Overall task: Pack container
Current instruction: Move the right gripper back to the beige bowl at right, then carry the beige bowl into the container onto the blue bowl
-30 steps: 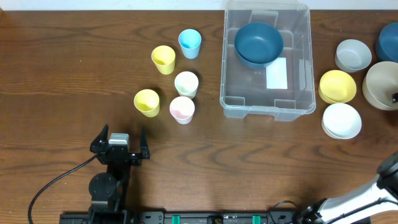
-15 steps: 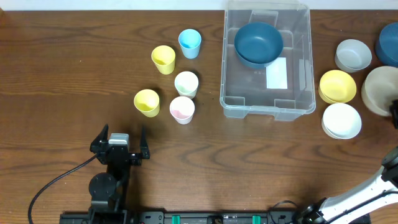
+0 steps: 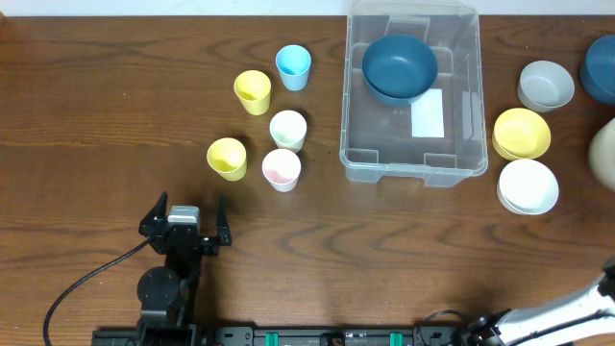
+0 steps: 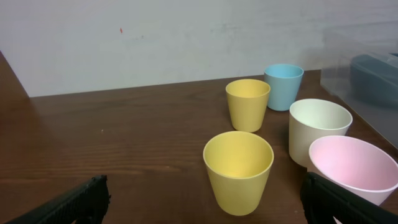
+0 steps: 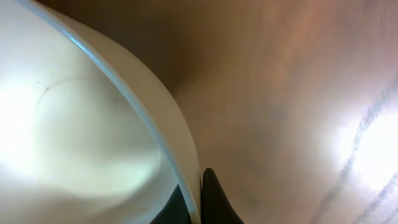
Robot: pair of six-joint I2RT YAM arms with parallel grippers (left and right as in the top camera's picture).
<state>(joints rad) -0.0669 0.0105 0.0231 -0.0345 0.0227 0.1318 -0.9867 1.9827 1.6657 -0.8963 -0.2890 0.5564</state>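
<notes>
My right gripper rises over the container's side next. Then it brings the beige bowl (image 3: pixel 606 154) down into the dark blue bowl, which stands empty inside the container, and releases.
The clear container (image 3: pixel 408 171) stands at the back, right of centre, with a dark blue bowl (image 3: pixel 399 67) inside it. Only a slice of a beige bowl (image 3: pixel 606 154) shows at the overhead view's right edge. In the right wrist view my right gripper (image 5: pixel 196 199) is shut on the rim of that beige bowl (image 5: pixel 81 124), one finger inside and one outside. My left gripper (image 3: pixel 184 216) rests open near the front left, facing the cups. In its own view the left gripper (image 4: pixel 205 202) has the nearest yellow cup (image 4: pixel 238 171) just ahead, between its fingers and untouched.
Several pastel cups stand left of the container: yellow (image 3: pixel 252 91), blue (image 3: pixel 293 66), cream (image 3: pixel 287 129), pink (image 3: pixel 281 169), yellow (image 3: pixel 227 158). Right of the container are a grey bowl (image 3: pixel 546 85), a yellow bowl (image 3: pixel 522 133), a white bowl (image 3: pixel 528 185) and a dark blue bowl (image 3: pixel 601 67).
My right gripper has shut on the beige bowl's rim, and the bowl has shifted right, mostly out of the overhead view. The left arm has not moved.
</notes>
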